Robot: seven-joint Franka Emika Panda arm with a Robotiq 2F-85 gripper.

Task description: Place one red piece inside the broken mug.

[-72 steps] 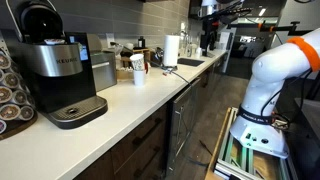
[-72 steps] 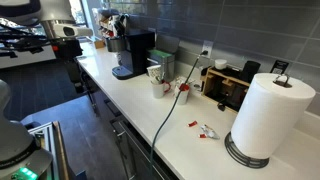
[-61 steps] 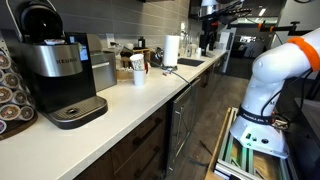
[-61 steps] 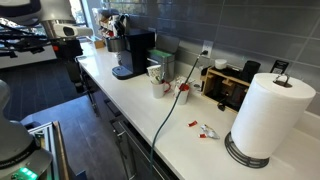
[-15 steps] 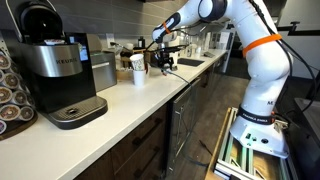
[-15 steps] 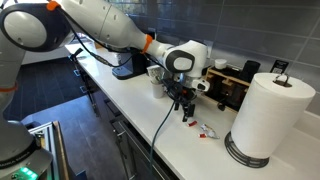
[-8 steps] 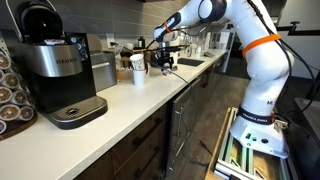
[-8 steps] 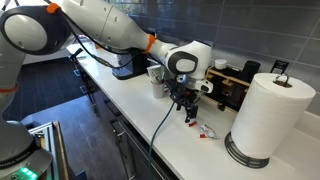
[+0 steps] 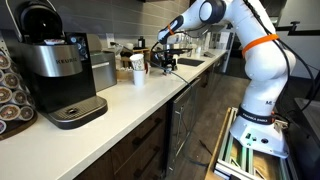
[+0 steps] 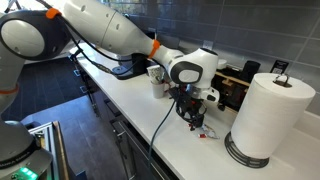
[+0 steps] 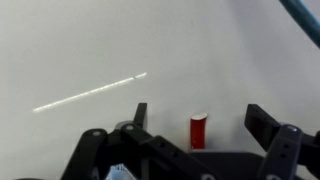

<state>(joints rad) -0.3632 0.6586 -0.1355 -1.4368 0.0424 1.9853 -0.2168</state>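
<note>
My gripper moves outward and lowers a little toward the counter next, to bring its open fingers astride the red piece [image 11: 198,131]. It should close only then, since that piece is still a little further outward than the fingers.
In the wrist view my gripper [image 11: 200,114] is open, pointing down at the white counter. A small red piece [image 11: 199,130] lies on the counter a little further outward than the two open fingers, untouched. In an exterior view the gripper [image 10: 194,119] hangs just above the counter, right beside the small red pieces [image 10: 206,131] near the paper towel roll. A white mug [image 10: 158,85] stands further along the counter, apart from the gripper; it also shows in an exterior view [image 9: 138,71]. Whether it is broken I cannot tell. The gripper [image 9: 168,63] holds nothing.
A paper towel roll [image 10: 264,115] stands close beside the red pieces. A wooden box [image 10: 234,84] sits against the wall. A dark green cable [image 10: 162,115] runs across the counter. A Keurig coffee machine [image 9: 58,72] stands at the counter's other end.
My arm has swung in from off the counter. In the last second the gripper has moved toward the paper towel roll and down over the red pieces.
</note>
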